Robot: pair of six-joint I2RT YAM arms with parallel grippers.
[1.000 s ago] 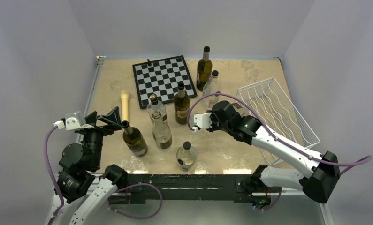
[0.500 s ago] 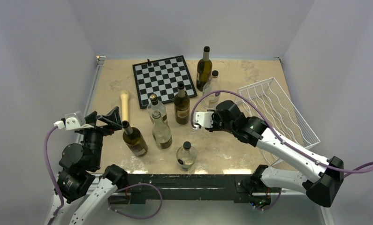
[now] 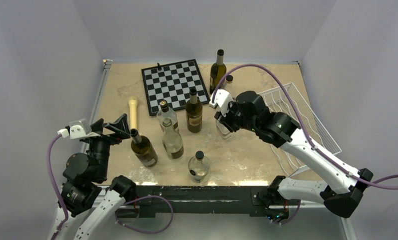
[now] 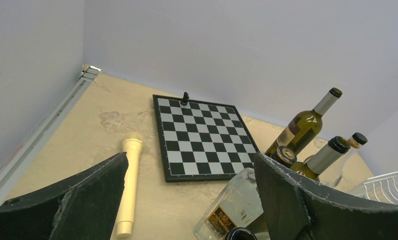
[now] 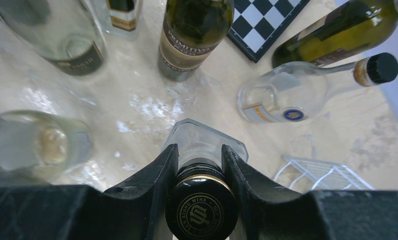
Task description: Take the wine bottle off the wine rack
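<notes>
The bare tabletop below my right gripper is open, so my right gripper will move down to stand the wine bottle (image 3: 222,128) there and let go of its neck.
My right gripper (image 3: 224,114) (image 5: 199,150) is shut on the neck of a clear square-shouldered wine bottle (image 3: 222,128) (image 5: 207,142) with a black and gold cap. It holds the bottle upright, left of the white wire wine rack (image 3: 299,117). I cannot tell if the bottle's base touches the table. The rack lies at the right side and shows no bottle in it; a corner shows in the right wrist view (image 5: 322,175). My left gripper (image 3: 111,128) (image 4: 189,162) is open and empty at the near left.
Several bottles stand mid-table: a dark one (image 3: 194,111), clear ones (image 3: 172,140) (image 3: 199,166), a green one (image 3: 143,148). A green bottle (image 3: 217,73) and a clear one (image 5: 297,92) stand behind my right gripper. A chessboard (image 3: 174,85) and a cream stick (image 3: 132,112) lie further left.
My right arm has swung back and to the right and turned its gripper downward; the clear bottle now shows hanging upright beneath it. The left arm has not moved.
</notes>
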